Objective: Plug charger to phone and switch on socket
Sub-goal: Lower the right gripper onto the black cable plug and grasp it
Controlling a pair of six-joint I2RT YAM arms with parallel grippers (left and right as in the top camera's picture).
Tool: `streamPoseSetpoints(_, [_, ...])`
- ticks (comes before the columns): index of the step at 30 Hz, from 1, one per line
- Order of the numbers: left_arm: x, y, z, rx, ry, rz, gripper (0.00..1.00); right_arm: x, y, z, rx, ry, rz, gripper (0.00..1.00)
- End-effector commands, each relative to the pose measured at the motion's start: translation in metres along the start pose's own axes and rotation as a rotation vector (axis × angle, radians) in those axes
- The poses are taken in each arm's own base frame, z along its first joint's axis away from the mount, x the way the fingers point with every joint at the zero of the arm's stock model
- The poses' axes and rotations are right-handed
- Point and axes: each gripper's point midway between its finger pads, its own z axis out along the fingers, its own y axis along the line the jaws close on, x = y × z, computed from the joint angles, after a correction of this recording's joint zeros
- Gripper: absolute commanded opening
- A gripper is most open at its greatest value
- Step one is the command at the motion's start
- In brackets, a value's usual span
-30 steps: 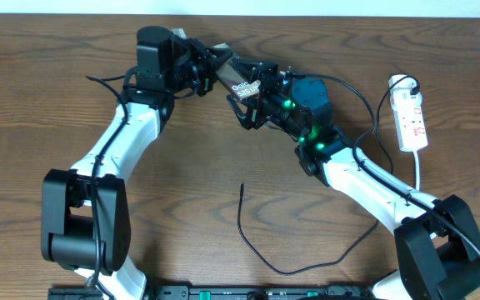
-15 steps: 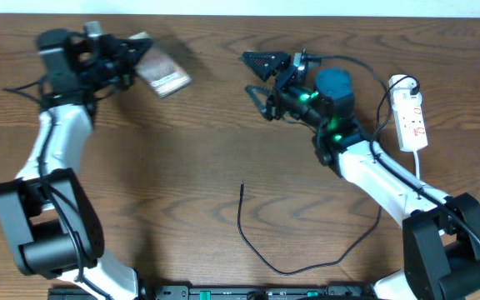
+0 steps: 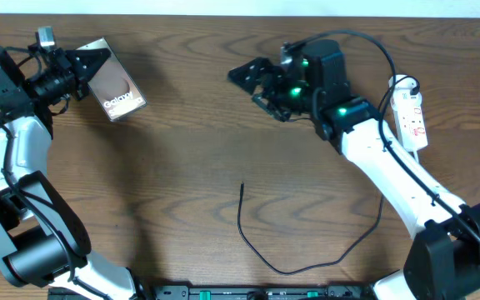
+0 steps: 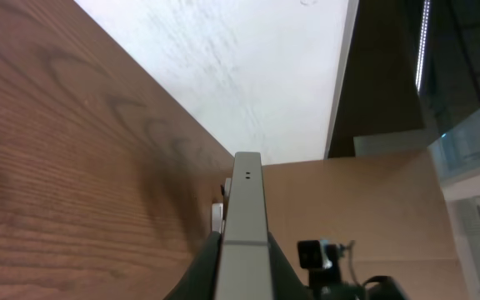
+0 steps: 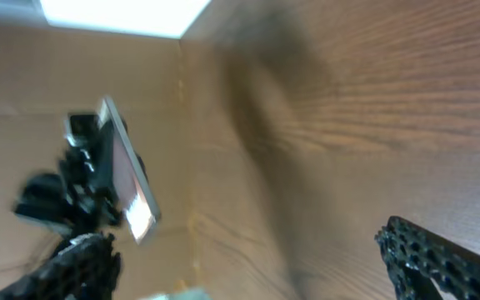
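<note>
I will next swing my right gripper back and down, open, with its fingers turning toward the tabletop, and close it on the charger's small plug tip [image 3: 242,189], because the plug tip is free.
My left gripper [image 3: 83,68] is at the far left back of the table, shut on the brown phone [image 3: 117,90] with white "Galaxy" lettering, held tilted above the wood. In the left wrist view the phone [image 4: 247,212] shows edge-on between the jaws [image 4: 245,271]. My right gripper [image 3: 255,81] is open and empty at the back centre, apart from the phone; its wrist view shows the spread fingers [image 5: 257,267] and the phone [image 5: 128,187] far off. The black charger cable [image 3: 265,254] lies loose at the front centre, its tip [image 3: 242,186] free. The white socket strip [image 3: 412,117] lies at the right.
A white plug [image 3: 401,82] sits at the strip's far end, with cords trailing along the right arm. The cable loops from the middle of the table toward the front right. The table's back edge runs just behind both grippers.
My left arm has swung from the back centre to the far left, carrying the phone. My right gripper, which was at the phone, has come away open and shifted slightly right.
</note>
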Motion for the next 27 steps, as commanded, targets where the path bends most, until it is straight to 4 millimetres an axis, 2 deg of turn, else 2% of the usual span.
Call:
streamPoseSetpoints(1, [0.005,-0.014,-0.001,0.03,0.029,0.057,0.08,0.02,-0.007,0.005,0.126,0.009,-0.165,0.99])
streamPoseSetpoints(2, [0.005,-0.014,-0.001,0.03,0.03,0.06,0.07,0.035,-0.025,0.007,0.225,0.033,-0.165,0.99])
streamPoseSetpoints(5, [0.005,-0.014,-0.001,0.03,0.029,0.067,0.07,0.067,-0.061,0.01,0.445,0.065,-0.184,0.99])
streamPoseSetpoints(10, [0.005,-0.013,-0.001,0.03,0.03,0.064,0.08,0.098,-0.091,0.011,0.694,0.029,-0.293,0.99])
streamPoseSetpoints(15, [0.006,-0.013,-0.001,0.031,0.034,0.06,0.07,0.127,-0.111,0.023,0.781,0.04,-0.298,0.97])
streamPoseSetpoints(19, [0.007,-0.013,-0.001,0.032,0.039,0.055,0.07,0.151,-0.139,0.039,0.827,0.157,-0.266,0.96])
streamPoseSetpoints(20, [0.007,-0.013,-0.001,0.032,0.039,0.055,0.07,0.159,-0.148,0.04,0.844,0.199,-0.249,0.92])
streamPoseSetpoints(23, [0.007,-0.012,-0.001,0.031,0.039,0.054,0.07,0.166,-0.158,0.039,0.874,0.237,-0.236,0.9])
streamPoseSetpoints(27, [0.007,-0.012,-0.001,0.031,0.039,0.054,0.08,0.171,-0.162,0.034,0.899,0.261,-0.233,0.89])
